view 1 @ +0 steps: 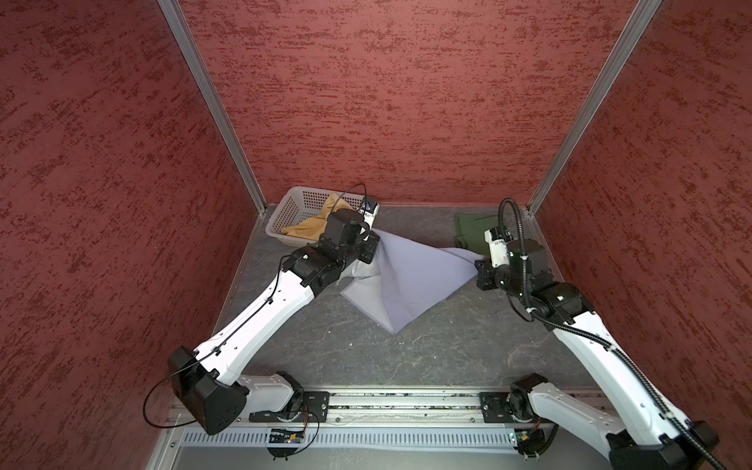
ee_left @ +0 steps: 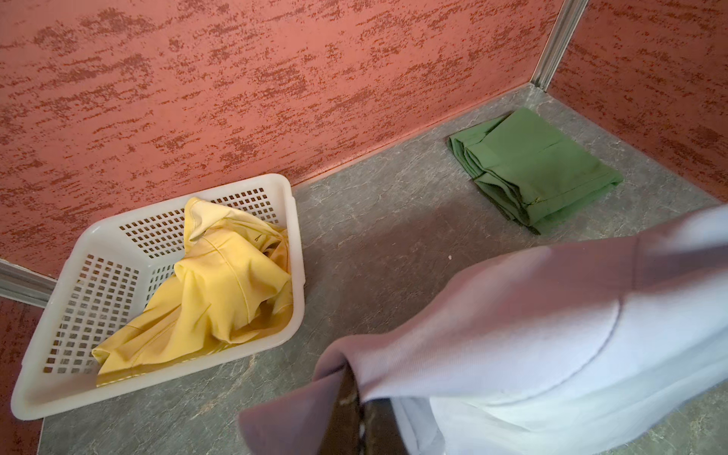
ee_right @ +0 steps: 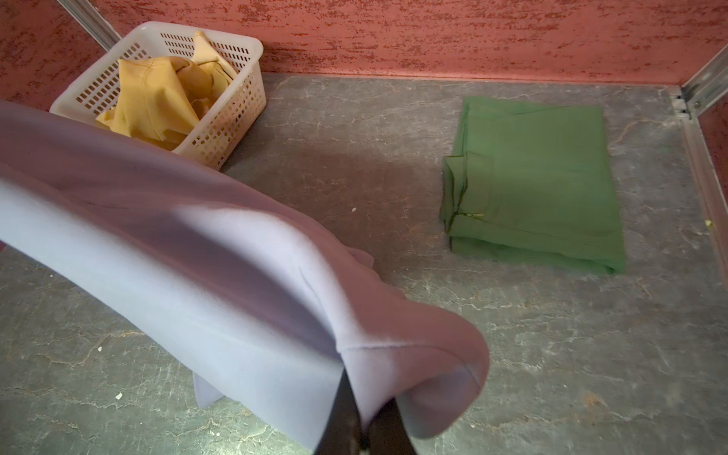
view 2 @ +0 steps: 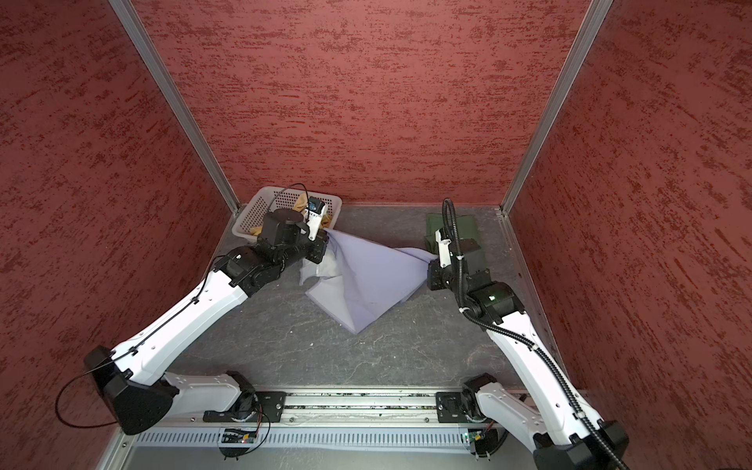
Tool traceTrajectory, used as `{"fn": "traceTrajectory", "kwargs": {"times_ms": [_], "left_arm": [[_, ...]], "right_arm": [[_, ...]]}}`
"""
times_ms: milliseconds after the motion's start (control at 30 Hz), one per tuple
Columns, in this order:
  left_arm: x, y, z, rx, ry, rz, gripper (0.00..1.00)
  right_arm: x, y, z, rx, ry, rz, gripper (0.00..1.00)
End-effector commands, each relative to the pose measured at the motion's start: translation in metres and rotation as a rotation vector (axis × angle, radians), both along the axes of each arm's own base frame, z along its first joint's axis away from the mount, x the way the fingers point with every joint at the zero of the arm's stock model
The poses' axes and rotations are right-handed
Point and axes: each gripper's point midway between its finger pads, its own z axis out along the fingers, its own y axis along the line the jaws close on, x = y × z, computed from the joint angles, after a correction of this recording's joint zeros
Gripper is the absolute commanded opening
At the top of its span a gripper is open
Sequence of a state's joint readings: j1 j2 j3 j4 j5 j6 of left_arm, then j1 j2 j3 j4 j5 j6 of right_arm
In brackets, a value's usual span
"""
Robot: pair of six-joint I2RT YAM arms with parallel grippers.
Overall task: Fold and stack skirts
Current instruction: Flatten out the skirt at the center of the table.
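Observation:
My right gripper should lower the pale skirt's raised corner outward, onto the tabletop beside the dark green skirt, and release it.
The pale lavender-grey skirt (view 1: 411, 276) (view 2: 366, 280) hangs stretched between both arms, its lower part draped on the grey table. My left gripper (ee_left: 356, 402) is shut on one upper corner of this skirt (ee_left: 532, 323), beside the basket. My right gripper (ee_right: 364, 421) is shut on the opposite corner of the same cloth (ee_right: 197, 252). The dark green skirt (view 1: 472, 232) (ee_right: 539, 185) lies folded flat at the back right, partly behind my right wrist in both top views. The mustard yellow skirt (ee_left: 212, 291) (ee_right: 157, 94) lies crumpled in the basket.
A white perforated plastic basket (view 1: 285, 211) (ee_left: 39, 398) stands in the back left corner. Red textured walls close the table on three sides. A metal rail (view 1: 407, 407) with both arm bases runs along the front edge.

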State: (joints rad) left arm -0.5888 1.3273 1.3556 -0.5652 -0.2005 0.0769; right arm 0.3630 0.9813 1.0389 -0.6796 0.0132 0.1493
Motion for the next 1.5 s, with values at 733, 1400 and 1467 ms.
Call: {"fn": "traceTrajectory", "kwargs": {"times_ms": [733,1400,1467], "left_arm": [[0.075,-0.019,-0.184,0.197,0.306,0.085,0.6],[-0.053,-0.061,-0.205,0.447,0.265,-0.38,0.88],[-0.059,-0.066,-0.214,0.472,0.264,-0.436,0.88]], "right_arm": [[0.105,0.038,-0.141,-0.066,0.305,0.01,0.0],[0.119,0.033,-0.166,-0.045,0.338,0.021,0.31],[0.12,0.033,-0.164,-0.046,0.332,0.025,0.39]]}}
